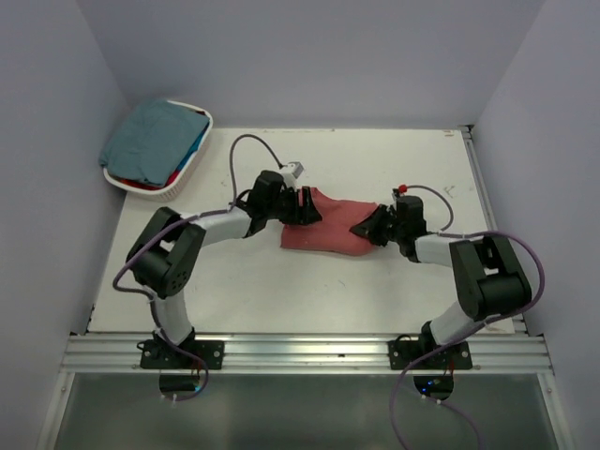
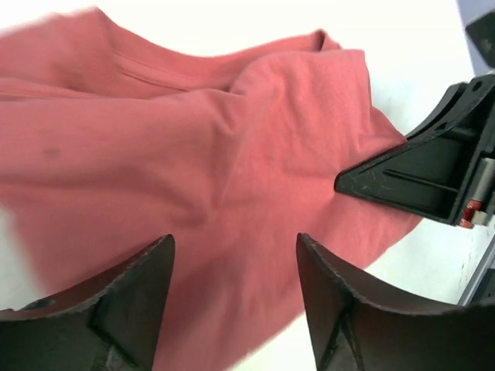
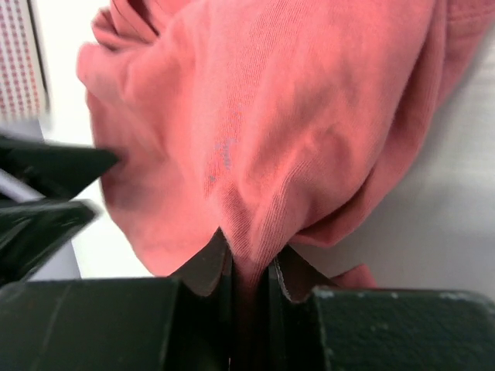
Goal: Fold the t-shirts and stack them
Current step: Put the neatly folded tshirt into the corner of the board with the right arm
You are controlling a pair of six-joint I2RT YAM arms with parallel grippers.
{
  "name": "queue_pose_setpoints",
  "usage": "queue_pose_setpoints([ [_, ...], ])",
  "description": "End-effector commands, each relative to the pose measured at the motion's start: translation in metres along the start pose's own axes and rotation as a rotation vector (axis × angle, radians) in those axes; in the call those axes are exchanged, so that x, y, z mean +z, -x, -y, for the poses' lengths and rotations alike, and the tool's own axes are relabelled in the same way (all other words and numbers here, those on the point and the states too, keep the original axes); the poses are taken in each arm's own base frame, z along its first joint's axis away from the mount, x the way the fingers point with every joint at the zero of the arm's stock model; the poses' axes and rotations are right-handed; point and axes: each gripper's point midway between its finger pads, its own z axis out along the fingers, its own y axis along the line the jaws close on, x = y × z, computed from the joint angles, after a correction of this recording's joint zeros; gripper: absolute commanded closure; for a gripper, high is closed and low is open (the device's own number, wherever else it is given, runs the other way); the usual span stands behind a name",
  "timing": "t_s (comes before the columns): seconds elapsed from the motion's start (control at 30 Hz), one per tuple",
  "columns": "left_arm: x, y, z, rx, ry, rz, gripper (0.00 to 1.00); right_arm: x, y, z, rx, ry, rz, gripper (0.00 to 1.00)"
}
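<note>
The table's far corner opposite the basket is bare, so I will move my right gripper outward, to the right in the top view, and release the t-shirt there.
A brick-red t-shirt lies bunched on the white table between my two grippers. My left gripper is open over the shirt's left end; in the left wrist view its fingers stand apart above the red cloth. My right gripper is shut on the shirt's right end; the right wrist view shows a fold of red cloth pinched between its jaws. A muted teal t-shirt lies on top in the white basket, with bits of bright blue and red cloth under it.
The white oval basket stands at the table's far left corner. Grey walls close in the table at the left, back and right. A metal rail runs along the near edge by the arm bases.
</note>
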Motion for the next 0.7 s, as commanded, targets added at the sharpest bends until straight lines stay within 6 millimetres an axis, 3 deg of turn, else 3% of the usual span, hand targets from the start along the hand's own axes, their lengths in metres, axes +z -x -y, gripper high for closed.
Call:
queue_pose_setpoints([
  [0.0,-0.057,0.066,0.008,0.065,0.064,0.183,0.3,-0.023,0.039,0.004,0.094,-0.081,0.184,1.0],
  [0.1,-0.089,0.087,0.007,0.062,0.083,0.255,0.25,-0.042,0.076,0.008,0.193,-0.101,0.348,1.0],
  [0.2,-0.113,0.095,0.001,0.056,0.107,0.298,0.25,-0.065,0.109,0.023,0.294,-0.148,0.529,1.0],
  [0.27,-0.121,0.087,-0.006,0.045,0.131,0.29,0.25,-0.08,0.122,0.038,0.368,-0.203,0.625,1.0],
  [0.4,-0.138,0.078,-0.001,0.031,0.125,0.304,0.25,-0.123,0.152,0.089,0.529,-0.39,0.884,1.0],
  [0.53,-0.145,0.064,-0.003,0.018,0.137,0.29,0.25,-0.149,0.173,0.114,0.559,-0.535,1.012,1.0],
  [0.67,-0.155,0.06,-0.005,0.025,0.157,0.292,0.25,-0.153,0.201,0.126,0.596,-0.507,1.034,1.0],
])
